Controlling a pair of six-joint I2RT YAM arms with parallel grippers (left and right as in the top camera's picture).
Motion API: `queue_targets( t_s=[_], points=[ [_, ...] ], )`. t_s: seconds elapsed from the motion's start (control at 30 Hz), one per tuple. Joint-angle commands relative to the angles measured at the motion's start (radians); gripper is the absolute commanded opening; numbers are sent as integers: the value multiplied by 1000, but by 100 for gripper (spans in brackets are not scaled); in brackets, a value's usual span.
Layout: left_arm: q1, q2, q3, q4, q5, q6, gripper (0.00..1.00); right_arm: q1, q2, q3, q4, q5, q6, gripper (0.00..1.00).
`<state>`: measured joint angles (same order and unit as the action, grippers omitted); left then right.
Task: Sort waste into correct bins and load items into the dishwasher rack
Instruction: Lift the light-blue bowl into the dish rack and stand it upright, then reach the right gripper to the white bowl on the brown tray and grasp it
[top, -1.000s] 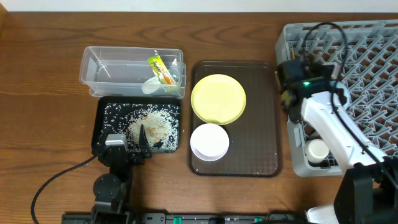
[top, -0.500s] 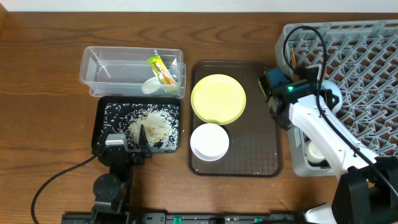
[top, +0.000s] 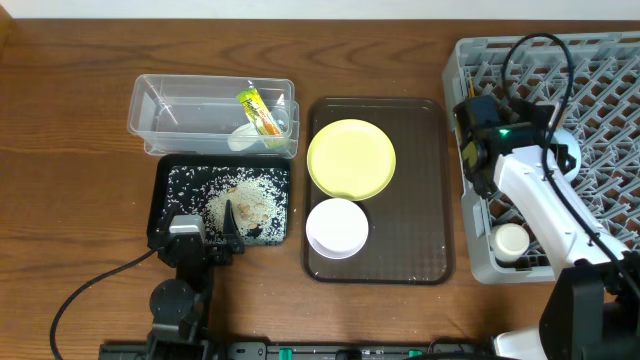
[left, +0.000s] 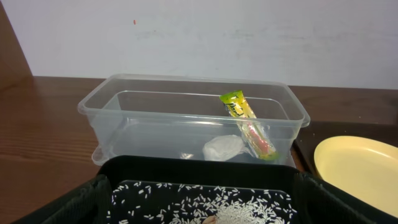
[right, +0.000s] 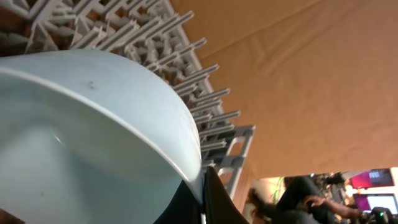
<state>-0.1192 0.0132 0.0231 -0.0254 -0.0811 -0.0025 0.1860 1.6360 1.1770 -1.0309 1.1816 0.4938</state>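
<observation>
Next, my right gripper moves down slightly and over toward the rack's edge (top: 473, 158) beside the brown tray.
My right gripper (top: 545, 150) is shut on the rim of the light blue bowl (top: 563, 143) and holds it tilted over the grey dishwasher rack (top: 600, 70). The right wrist view shows the bowl (right: 93, 124) pinched between my fingers (right: 202, 180) above the rack's tines (right: 186, 37). A small white cup (top: 511, 240) stands in the rack's front left corner. The yellow plate (top: 350, 158) and white bowl (top: 337, 227) lie on the brown tray. The clear tub (top: 160, 105) holds the snack wrapper (top: 257, 110) and white scrap (top: 243, 138). My left gripper (top: 229, 225) is open over the black tray (top: 165, 200) of rice (top: 240, 200). I cannot make out the chopsticks.
The dark brown serving tray (top: 420, 200) lies between the bins and the rack. The left wrist view shows the tub (left: 193, 118), wrapper (left: 249, 124), scrap (left: 222, 147), rice (left: 205, 202) and the plate's edge (left: 360, 168). Bare wooden table lies at the left.
My right arm swung left over the brown tray's right edge with the bowl, then back right over the rack. The left arm has not moved.
</observation>
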Motion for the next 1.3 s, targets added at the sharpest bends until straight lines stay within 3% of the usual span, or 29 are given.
queue_targets(
  t_s=[0.0, 0.63, 0.7, 0.8, 1.0, 1.27],
  points=[
    [5, -2, -19, -38, -12, 6, 94, -1, 1, -2, 2, -32, 26, 1],
    [5, -2, -19, -38, -12, 6, 94, 128, 1, -31, -75, -47, 26, 1],
    [5, -2, -19, -38, -12, 6, 94, 140, 0, -31, -109, -54, 52, 5],
    [5, -2, -19, -38, -12, 6, 94, 160, 0, -31, -145, -91, 110, 21],
    [5, -2, -19, -38, -12, 6, 94, 211, -4, -31, -155, -171, 120, 32],
    [5, -2, -19, -38, -12, 6, 94, 317, -39, -29, -158, -264, 142, 36]
  ],
)
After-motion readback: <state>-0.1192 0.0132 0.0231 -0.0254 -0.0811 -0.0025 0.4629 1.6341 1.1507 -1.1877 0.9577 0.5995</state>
